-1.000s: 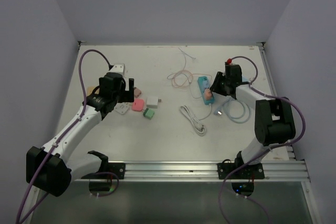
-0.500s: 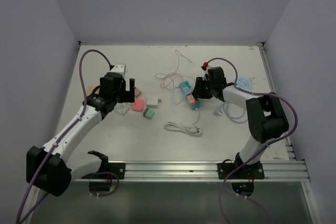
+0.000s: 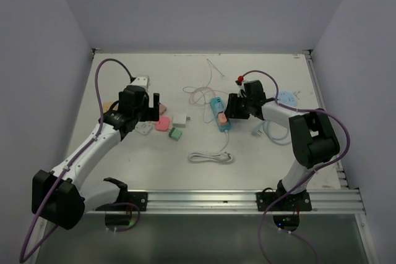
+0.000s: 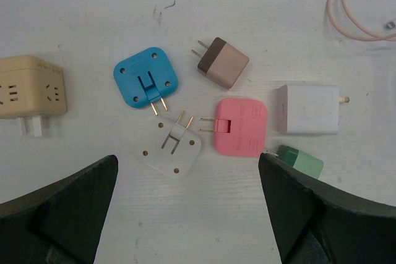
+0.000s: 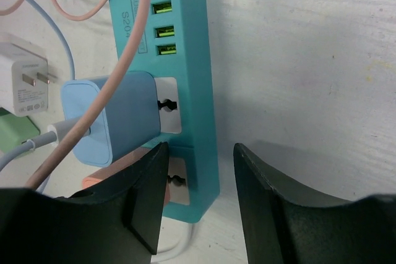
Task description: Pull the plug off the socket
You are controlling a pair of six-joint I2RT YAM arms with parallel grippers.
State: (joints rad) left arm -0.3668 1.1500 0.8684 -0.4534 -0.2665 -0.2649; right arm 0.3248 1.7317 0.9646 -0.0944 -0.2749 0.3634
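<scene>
The pink plug [image 3: 222, 117] is well to the right of my left gripper in the top view, still in its socket, so my left gripper will next move across to the right and down around it.
A teal power strip [image 3: 219, 113] lies at mid-table; in the right wrist view [image 5: 195, 60] a light blue plug [image 5: 114, 122] sits in one socket and a pink plug [image 5: 93, 180] in the one nearer me. My right gripper [image 3: 232, 108] is open and low at the strip's near end [image 5: 200, 149]. Its left finger [image 5: 145, 202] is over the strip by the pink plug, its right finger [image 5: 278, 208] over bare table beside the strip. My left gripper [image 3: 151, 103] is open and empty, above loose adapters [image 4: 187, 159].
Under the left gripper lie blue [image 4: 145, 78], white [image 4: 170, 143], brown [image 4: 223, 63], pink [image 4: 241, 127], white cube [image 4: 309, 109] and green [image 4: 301, 160] adapters, and a beige cube socket [image 4: 31, 91]. A white cable [image 3: 211, 157], a pink cable [image 3: 201, 94] and a light blue cable [image 3: 278, 131] lie around the strip.
The right gripper has moved left and the teal strip has moved left along with it. The white cable has shifted left too. The left arm has barely moved.
</scene>
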